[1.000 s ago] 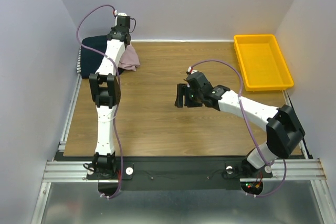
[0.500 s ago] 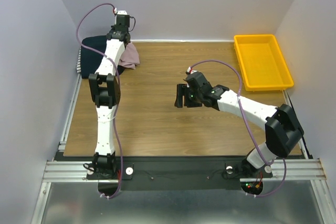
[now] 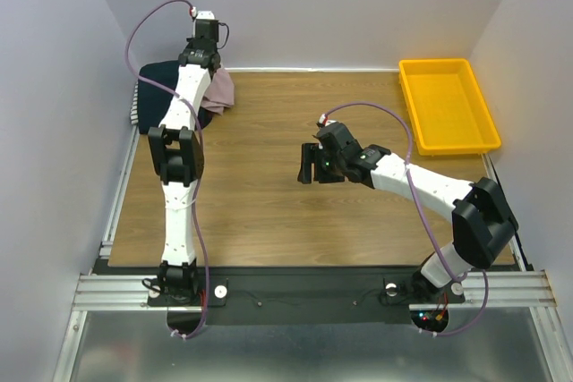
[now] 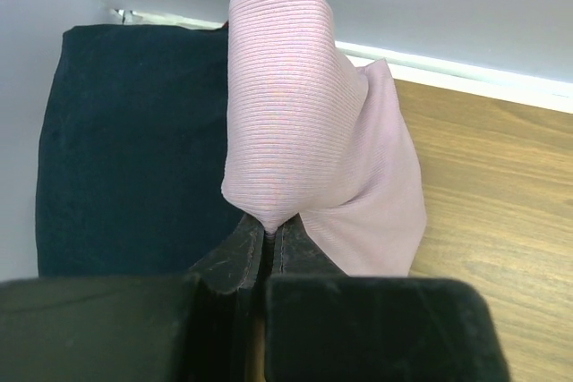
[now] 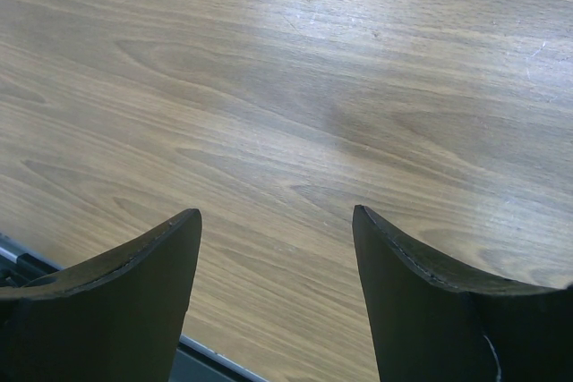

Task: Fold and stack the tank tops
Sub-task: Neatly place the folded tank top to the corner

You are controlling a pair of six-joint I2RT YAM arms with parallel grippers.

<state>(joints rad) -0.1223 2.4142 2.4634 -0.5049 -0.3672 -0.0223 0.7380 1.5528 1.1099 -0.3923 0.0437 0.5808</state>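
The navy top [image 3: 158, 96] [image 4: 139, 154] lies mostly bare below my left gripper and to its left in the top view, so I need to lower the gripper that way and release.
A pale dusty-pink tank top [image 4: 304, 140] hangs folded from my left gripper [image 4: 267, 225], which is shut on its edge. It also shows in the top view [image 3: 219, 91] at the table's far left. Part of it lies over the dark navy folded top [image 4: 134, 149], the uppermost of a stack in the far left corner [image 3: 157, 78]; striped edges show at the stack's left side [image 3: 136, 106]. My left gripper [image 3: 208, 67] is over the stack's right edge. My right gripper [image 5: 277, 230] is open and empty over bare wood at mid-table [image 3: 309, 164].
A yellow plastic tray [image 3: 407, 87] stands at the far right of the wooden table [image 3: 269, 212]. White walls close in on the left, back and right. A metal rail runs along the table's left edge [image 3: 121, 185].
My left gripper has lifted the pink top a little higher. The right arm has not moved.
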